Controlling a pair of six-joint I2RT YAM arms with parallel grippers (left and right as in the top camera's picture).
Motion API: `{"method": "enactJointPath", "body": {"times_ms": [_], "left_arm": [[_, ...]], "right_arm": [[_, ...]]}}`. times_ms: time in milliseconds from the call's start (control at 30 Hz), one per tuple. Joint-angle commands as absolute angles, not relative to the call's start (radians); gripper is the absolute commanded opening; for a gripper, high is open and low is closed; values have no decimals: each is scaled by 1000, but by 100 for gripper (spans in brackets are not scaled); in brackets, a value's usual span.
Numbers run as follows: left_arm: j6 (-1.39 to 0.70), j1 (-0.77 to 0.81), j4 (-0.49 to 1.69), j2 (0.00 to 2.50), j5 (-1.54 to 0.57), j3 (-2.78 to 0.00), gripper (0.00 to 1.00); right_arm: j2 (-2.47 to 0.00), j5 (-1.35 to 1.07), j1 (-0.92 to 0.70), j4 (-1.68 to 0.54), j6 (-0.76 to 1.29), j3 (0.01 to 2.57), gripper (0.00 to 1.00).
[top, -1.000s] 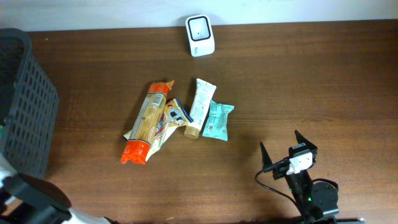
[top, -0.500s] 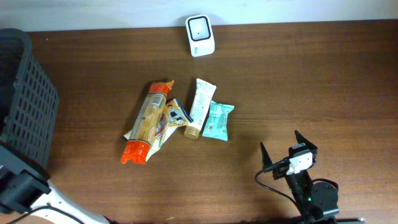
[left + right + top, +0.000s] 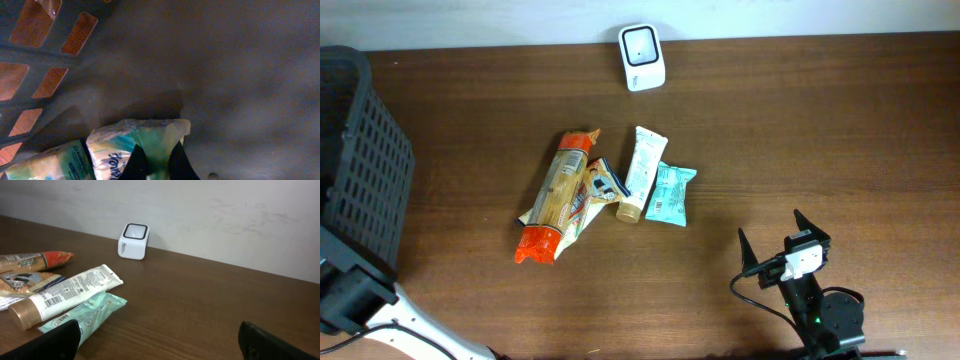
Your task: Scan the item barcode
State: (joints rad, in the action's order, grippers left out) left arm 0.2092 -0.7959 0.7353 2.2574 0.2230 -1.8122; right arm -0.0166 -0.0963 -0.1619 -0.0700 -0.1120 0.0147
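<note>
My left gripper should next lift the pack over the side of the basket, move it across to the gap between the snack bag and the white tube and release it, since the tabletop is bare there.
In the left wrist view my left gripper (image 3: 158, 167) is down inside the dark basket (image 3: 45, 55), shut on the edge of a white and green tissue pack (image 3: 145, 137). A second similar pack (image 3: 50, 162) lies beside it to the left. The white barcode scanner (image 3: 642, 57) stands at the table's far edge, also visible in the right wrist view (image 3: 134, 241). My right gripper (image 3: 768, 225) hovers open near the front right of the table, with nothing between its fingers (image 3: 59, 339).
The basket (image 3: 360, 170) stands at the table's left edge. Mid-table lie an orange-ended snack bag (image 3: 558, 200), a flat packet (image 3: 603, 186), a white tube (image 3: 640, 172) and a teal packet (image 3: 670, 193).
The left arm's visible part at the lower left corner has shifted beside the basket, and its jaws have closed on the tissue pack. The right arm and table items have not moved.
</note>
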Motion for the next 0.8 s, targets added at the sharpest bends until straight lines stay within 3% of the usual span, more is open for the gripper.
{"method": "enactJointPath", "body": {"times_ms": [0,233,367,467,633,767], "left_arm": [[210,-800,760,2266,205,-1802,0],[110,-792,762,1937,-19,-1810,0],[-7,-788,819,1740,-414,-1810,0],[-15,-696,951,1707,-643,-1809,0],[-7,-466,1016,1698,-633,-1809,0],[-7,-366,976,1674,-330,-1810,0]], "right_arm": [[-13,-101,-156,-70,-112,6,99],[-13,-101,-156,-70,-112,6,99],[-13,-101,-156,-70,-112,6,99],[-13,-101,-156,-70,-112,6,99],[-13,-101,-156,-70,-112,6,99],[-13,-101,-156,-70,-112,6,99]]}}
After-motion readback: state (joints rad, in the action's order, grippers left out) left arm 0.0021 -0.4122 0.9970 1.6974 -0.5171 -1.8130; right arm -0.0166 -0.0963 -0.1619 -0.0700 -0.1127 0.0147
